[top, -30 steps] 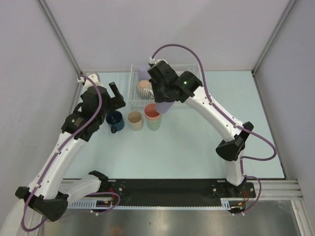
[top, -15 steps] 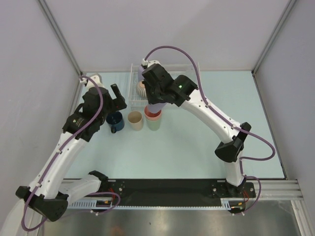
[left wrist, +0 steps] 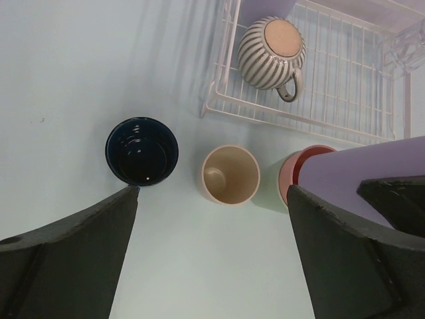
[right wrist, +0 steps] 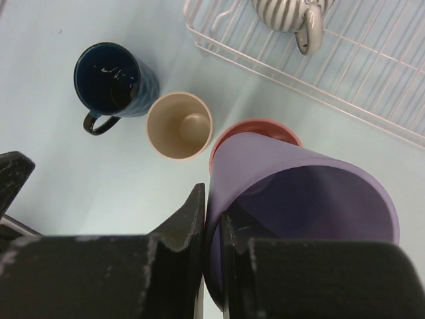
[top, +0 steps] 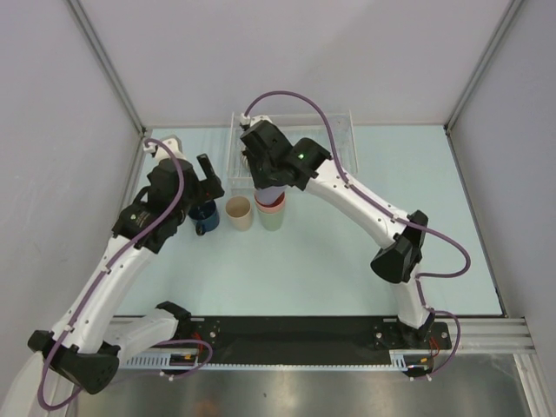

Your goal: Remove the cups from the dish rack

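The lavender cup's bottom should go over the salmon pink cup [right wrist: 255, 127] next, and my right gripper will lower it down into the salmon pink cup's opening.
My right gripper [right wrist: 214, 219] is shut on the rim wall of a lavender cup [right wrist: 299, 193], one finger inside and one outside. It holds the cup tilted just above the salmon pink cup [right wrist: 255, 127]; in the top view both show in part below the gripper [top: 265, 178], the lavender cup covering much of the pink one. A tan cup [top: 238, 211], a navy mug [top: 203, 215] and a pale green cup [top: 271, 221] stand on the table in front of the dish rack [top: 334, 143]. A ribbed cup [left wrist: 271, 44] lies in the rack, and a second lavender cup [left wrist: 265, 6] shows behind it. My left gripper [left wrist: 212, 252] is open and empty, above the mug and tan cup.
The rack stands at the back of the table against the rear wall. Grey side walls close in the left and right. The mug's handle [right wrist: 96, 124] points toward the near left. Pale blue table [top: 347, 252] lies in front of the cups.
My right gripper has carried the lavender cup left and away from the rack, to over the salmon pink cup. My left arm has shifted slightly toward the cups.
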